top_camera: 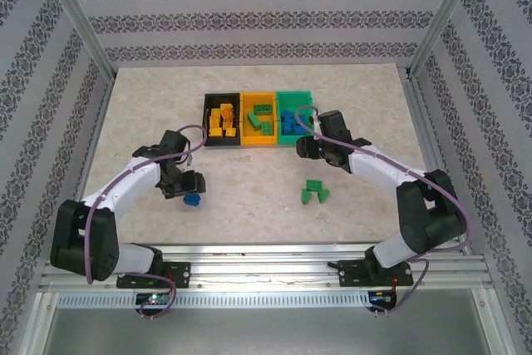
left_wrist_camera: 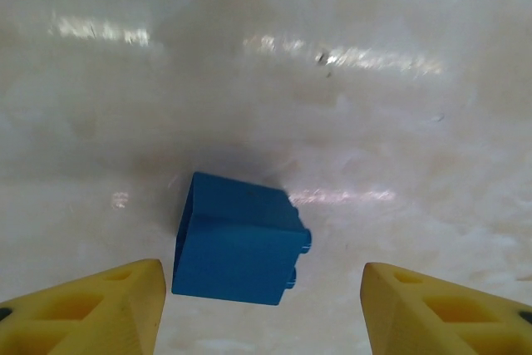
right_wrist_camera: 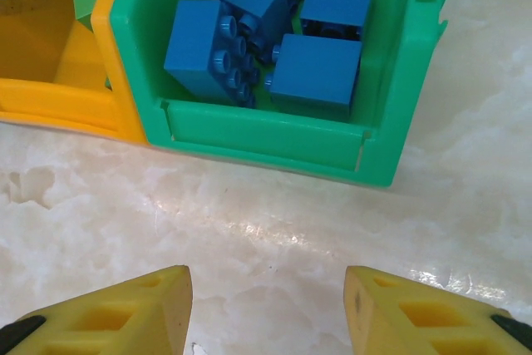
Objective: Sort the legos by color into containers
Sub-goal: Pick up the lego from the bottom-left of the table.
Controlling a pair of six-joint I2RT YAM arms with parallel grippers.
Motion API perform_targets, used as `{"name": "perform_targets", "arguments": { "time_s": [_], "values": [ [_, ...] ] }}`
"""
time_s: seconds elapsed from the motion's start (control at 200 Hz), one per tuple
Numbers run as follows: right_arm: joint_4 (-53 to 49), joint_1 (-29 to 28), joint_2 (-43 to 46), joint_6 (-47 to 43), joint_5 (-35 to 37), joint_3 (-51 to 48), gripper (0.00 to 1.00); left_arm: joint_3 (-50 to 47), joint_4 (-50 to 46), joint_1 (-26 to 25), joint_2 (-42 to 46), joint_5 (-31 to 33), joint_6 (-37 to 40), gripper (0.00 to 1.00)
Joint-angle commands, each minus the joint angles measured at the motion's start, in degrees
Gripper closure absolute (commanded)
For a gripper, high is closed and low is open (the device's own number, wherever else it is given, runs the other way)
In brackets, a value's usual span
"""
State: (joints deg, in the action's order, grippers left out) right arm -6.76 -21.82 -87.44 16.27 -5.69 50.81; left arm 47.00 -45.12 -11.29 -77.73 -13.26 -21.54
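The blue lego lies between the spread yellow fingers, so my left gripper should next lower toward the tabletop around its studded end and opposite end.
A lone blue lego [left_wrist_camera: 237, 243] lies on its side on the table, also the blue lego [top_camera: 193, 199] in the top view. My left gripper [left_wrist_camera: 262, 305] hovers open over it, yellow fingers [left_wrist_camera: 91, 309] either side, not touching. Three joined containers stand at the back: the black bin [top_camera: 209, 122] with yellow-orange legos [top_camera: 223, 119], the orange bin [top_camera: 248, 127] with green legos [top_camera: 260, 118], and the green bin [right_wrist_camera: 266, 135] with several blue legos [right_wrist_camera: 316, 72]. My right gripper [right_wrist_camera: 266, 305] is open and empty just in front of the green bin. A few green legos [top_camera: 313, 192] lie on the table.
The marble-look tabletop [top_camera: 249, 180] is ringed by an aluminium frame and patterned walls. The right arm [top_camera: 391, 172] stretches from the near right edge toward the bins.
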Motion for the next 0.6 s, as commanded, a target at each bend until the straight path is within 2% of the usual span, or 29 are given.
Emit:
{"name": "perform_targets", "arguments": {
  "time_s": [0.0, 0.17, 0.33, 0.505, 0.6],
  "values": [
    [2.3, -0.9, 1.5, -0.3, 2.0, -0.9, 0.48, -0.2, -0.8, -0.5, -0.9, -0.7, -0.9, 0.36],
    [2.3, -0.9, 1.6, -0.5, 2.9, -1.1, 0.48, -1.5, 1.4, -0.5, -5.2, -2.6, -1.3, 0.38],
    [2.4, -0.9, 1.8, -0.5, 3.2, -1.3, 0.48, -0.5, 2.7, -0.6, -8.7, -3.6, -0.4, 0.51],
    [2.5, -0.9, 2.2, -0.5, 3.3, -1.6, 0.48, 0.5, 2.8, -0.5, -7.8, -4.1, 0.5, 0.65],
    [2.8, -0.9, 2.7, -0.3, 3.9, -1.9, 0.48, 1.7, 3.8, -0.5, -5.8, -5.1, 0.2, 0.66]
  ]
}}
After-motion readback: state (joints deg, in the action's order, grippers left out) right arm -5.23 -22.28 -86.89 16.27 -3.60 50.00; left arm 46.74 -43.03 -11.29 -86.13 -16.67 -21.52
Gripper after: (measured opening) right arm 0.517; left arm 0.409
